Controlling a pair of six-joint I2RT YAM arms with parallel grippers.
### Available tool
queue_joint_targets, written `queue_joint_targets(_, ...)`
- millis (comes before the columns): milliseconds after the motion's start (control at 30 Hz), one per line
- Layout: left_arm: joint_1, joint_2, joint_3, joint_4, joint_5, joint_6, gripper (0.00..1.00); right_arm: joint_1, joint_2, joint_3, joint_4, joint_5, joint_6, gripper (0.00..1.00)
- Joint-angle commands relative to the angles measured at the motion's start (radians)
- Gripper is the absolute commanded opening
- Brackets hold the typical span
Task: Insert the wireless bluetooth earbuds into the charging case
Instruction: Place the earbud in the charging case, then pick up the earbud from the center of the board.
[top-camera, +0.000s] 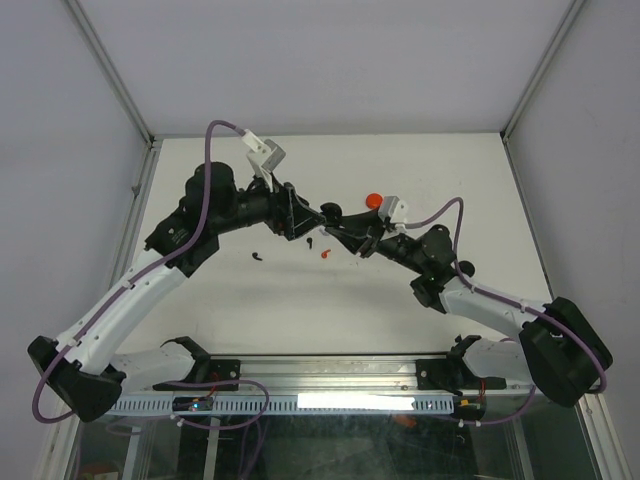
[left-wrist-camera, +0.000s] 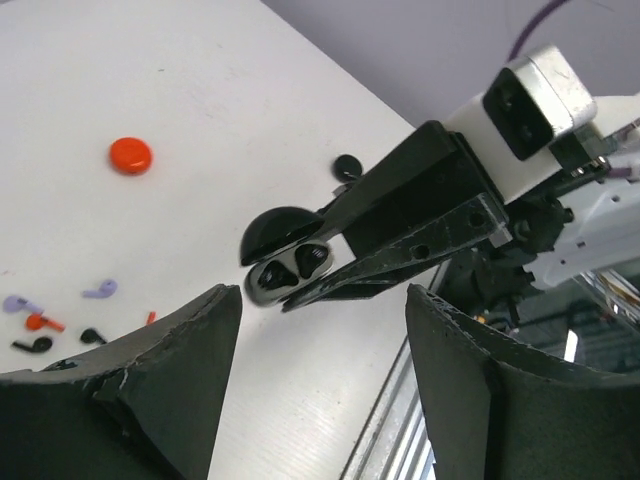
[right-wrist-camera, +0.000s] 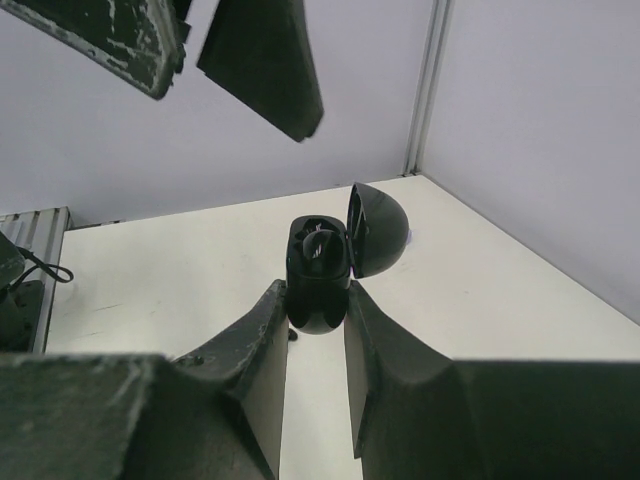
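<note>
I will next move my left gripper from the open case down onto the lone black bud (top-camera: 257, 257), lying loose below the case, to its left in the top view.
My right gripper (right-wrist-camera: 318, 300) is shut on a black charging case (right-wrist-camera: 320, 275) and holds it above the table with its lid (right-wrist-camera: 378, 232) swung open. The left wrist view shows the case (left-wrist-camera: 285, 265) with two bud slots inside. My left gripper (left-wrist-camera: 320, 350) is open and empty, just short of the case, with its fingers (right-wrist-camera: 262, 62) above it in the right wrist view. The two grippers meet at mid-table (top-camera: 318, 216). Loose earbuds lie on the table: lavender (left-wrist-camera: 100, 290), red (left-wrist-camera: 42, 322), black (left-wrist-camera: 35, 345) and another black (left-wrist-camera: 347, 167).
A round red case (top-camera: 373, 199) lies closed on the table behind the right gripper. A black bud (top-camera: 258, 256) and a red bud (top-camera: 325, 253) lie below the grippers. A metal rail (top-camera: 330, 375) runs along the near edge, and walls enclose the table.
</note>
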Motion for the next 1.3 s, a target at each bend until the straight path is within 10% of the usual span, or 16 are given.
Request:
queue_joint_targets(0, -0.01, -0.07, -0.031, -0.093, -0.258, -0.085, 0.68, 0.006, -0.034, -0.022, 0.03, 0.071, -0.038, 0.0)
queue_joint_targets(433, 0.005, 0.053, -0.167, -0.324, -0.713, -0.303, 0.69, 0.005, -0.068, -0.097, -0.02, 0.126, -0.077, 0.0)
queue_joint_targets(1267, 0.245, 0.52, -0.093, -0.378, -0.726, -0.197, 0.45, 0.005, -0.07, -0.119, -0.02, 0.088, -0.097, 0.0)
